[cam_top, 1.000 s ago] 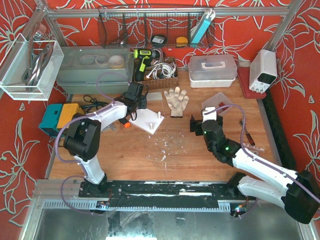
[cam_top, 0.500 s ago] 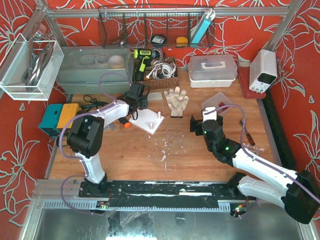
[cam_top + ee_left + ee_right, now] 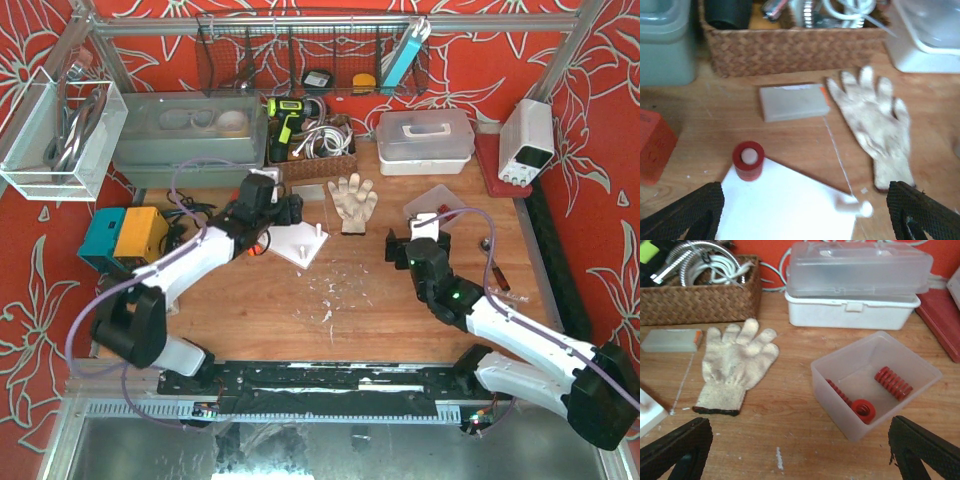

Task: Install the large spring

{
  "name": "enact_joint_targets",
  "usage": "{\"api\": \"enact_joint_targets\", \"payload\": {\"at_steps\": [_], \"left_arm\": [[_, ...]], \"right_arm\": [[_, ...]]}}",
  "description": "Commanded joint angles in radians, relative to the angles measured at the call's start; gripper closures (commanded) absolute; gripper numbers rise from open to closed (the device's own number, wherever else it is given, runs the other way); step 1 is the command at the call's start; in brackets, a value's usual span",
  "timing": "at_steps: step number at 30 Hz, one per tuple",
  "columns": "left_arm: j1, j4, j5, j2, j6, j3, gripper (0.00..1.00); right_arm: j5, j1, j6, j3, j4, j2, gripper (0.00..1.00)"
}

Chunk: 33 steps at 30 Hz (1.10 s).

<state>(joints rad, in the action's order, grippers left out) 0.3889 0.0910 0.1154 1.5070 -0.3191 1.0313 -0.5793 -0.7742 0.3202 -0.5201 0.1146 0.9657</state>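
Observation:
The upright spring by the near corner (image 3: 863,410) stands below and outward of the fingers. Next, my right gripper goes outward and down into the bin (image 3: 830,375), over the spring.
A large red spring (image 3: 748,160) stands upright over a white peg at the corner of the white plate (image 3: 790,210). A second, bare peg (image 3: 860,207) sticks up at the plate's right corner. My left gripper (image 3: 805,220) hangs open above the plate, clear of the spring, its black fingertips (image 3: 705,207) at the lower corners. In the top view it (image 3: 285,212) sits just behind the plate (image 3: 300,243). My right gripper (image 3: 800,455) is open and empty, facing a clear bin (image 3: 830,375) that holds three red springs (image 3: 895,382).
A white work glove (image 3: 352,200) lies behind the plate, beside a small grey block (image 3: 792,101). A wicker basket (image 3: 790,47) and a lidded white box (image 3: 855,285) stand at the back. An orange cube (image 3: 652,145) sits left of the plate.
My left gripper has opened, let go of the red spring on its peg and drawn back from it. The left arm swung its elbow outward. The right arm barely moved.

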Motion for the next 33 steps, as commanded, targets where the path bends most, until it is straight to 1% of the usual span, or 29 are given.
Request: {"api": "enact_joint_targets", "payload": {"at_steps": [1,3,5,7,9,11,14,17,20,22,24,26,28,29,31,33], "left_arm": [[0.041,-0.138,-0.094,-0.163,-0.012,-0.145,0.07],[0.068,-0.199,-0.111,-0.237,-0.023,-0.223,0.0],[0.096,-0.266,-0.145,-0.305,-0.028,-0.303,0.0],[0.123,-0.315,-0.141,-0.364,-0.04,-0.371,0.0],[0.15,-0.371,-0.141,-0.41,-0.045,-0.436,0.0],[0.174,-0.43,-0.138,-0.445,-0.045,-0.497,0.0],[0.197,-0.481,-0.128,-0.473,-0.022,-0.57,0.0],[0.215,-0.519,-0.108,-0.491,0.0,-0.628,0.0],[0.221,-0.587,-0.127,-0.506,0.014,-0.677,0.0],[0.222,-0.621,-0.139,-0.51,0.026,-0.7,0.0],[0.223,-0.617,-0.135,-0.506,0.018,-0.698,0.0],[0.223,-0.599,-0.149,-0.505,0.013,-0.686,0.0],[0.225,-0.599,-0.155,-0.51,-0.007,-0.687,0.0],[0.227,-0.603,-0.162,-0.509,-0.014,-0.691,0.0],[0.229,-0.617,-0.169,-0.509,-0.021,-0.699,0.0],[0.231,-0.623,-0.172,-0.51,-0.029,-0.701,0.0]], "right_arm": [[-0.03,0.048,0.051,-0.027,-0.068,0.02,0.04],[0.005,0.097,0.075,-0.059,-0.123,0.047,0.05],[0.044,0.132,0.092,-0.093,-0.18,0.068,0.06],[0.077,0.166,0.078,-0.132,-0.243,0.087,0.08],[0.108,0.208,0.051,-0.187,-0.315,0.11,0.12],[0.175,0.246,-0.001,-0.235,-0.357,0.132,0.19],[0.298,0.329,-0.067,-0.343,-0.45,0.202,0.36],[0.452,0.421,-0.111,-0.451,-0.538,0.3,0.47],[0.594,0.49,-0.158,-0.527,-0.578,0.379,0.53],[0.617,0.52,-0.208,-0.571,-0.605,0.431,0.57],[0.684,0.562,-0.261,-0.611,-0.619,0.494,0.6],[0.771,0.615,-0.292,-0.642,-0.627,0.54,0.63],[0.877,0.666,-0.315,-0.665,-0.636,0.582,0.62],[0.897,0.672,-0.327,-0.684,-0.65,0.604,0.6],[0.901,0.673,-0.371,-0.733,-0.7,0.664,0.58],[0.86,0.675,-0.419,-0.79,-0.766,0.72,0.58]]}}
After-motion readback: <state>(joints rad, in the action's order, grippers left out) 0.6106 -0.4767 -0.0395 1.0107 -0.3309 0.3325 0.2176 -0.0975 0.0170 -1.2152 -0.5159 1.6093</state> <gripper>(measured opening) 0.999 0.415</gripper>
